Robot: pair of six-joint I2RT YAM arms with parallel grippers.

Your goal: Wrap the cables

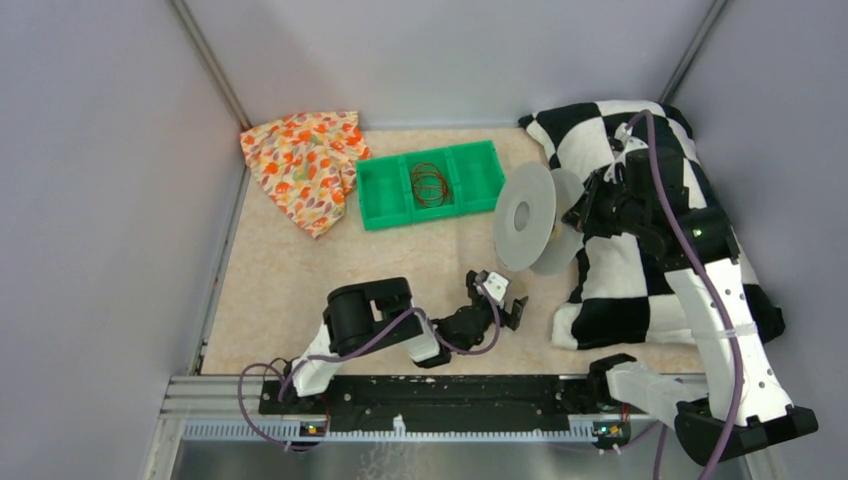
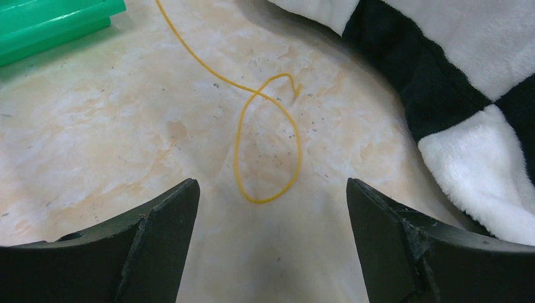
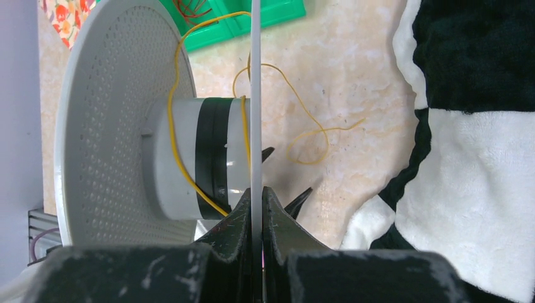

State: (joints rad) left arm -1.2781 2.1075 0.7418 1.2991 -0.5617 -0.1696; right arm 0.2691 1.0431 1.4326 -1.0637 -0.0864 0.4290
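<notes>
I need to reach down and outward next with my left gripper, onto the near bend of the yellow cable's loop, because that bend is closest to its open fingers.
The cable [image 2: 268, 151] is a thin yellow wire; its free end lies in a loose loop on the table, just ahead of my left gripper [image 2: 271, 188], which hangs open over it with nothing between its fingers. In the right wrist view the cable [image 3: 175, 126] runs over the grey hub of the spool [image 3: 113, 126] and trails off to the table. My right gripper [image 3: 257, 197] is shut on the thin edge of the spool's near flange [image 3: 256, 76]. From above, the spool [image 1: 525, 215] is held on edge beside the blanket, with the left gripper [image 1: 497, 297] nearer the front.
A green tray [image 1: 385, 200] at the back holds a coil of reddish wire [image 1: 430, 183]. A floral cloth [image 1: 305, 165] lies at the back left. A black-and-white checked blanket [image 1: 650, 250] covers the right side, close to the cable's loop [image 2: 441, 95].
</notes>
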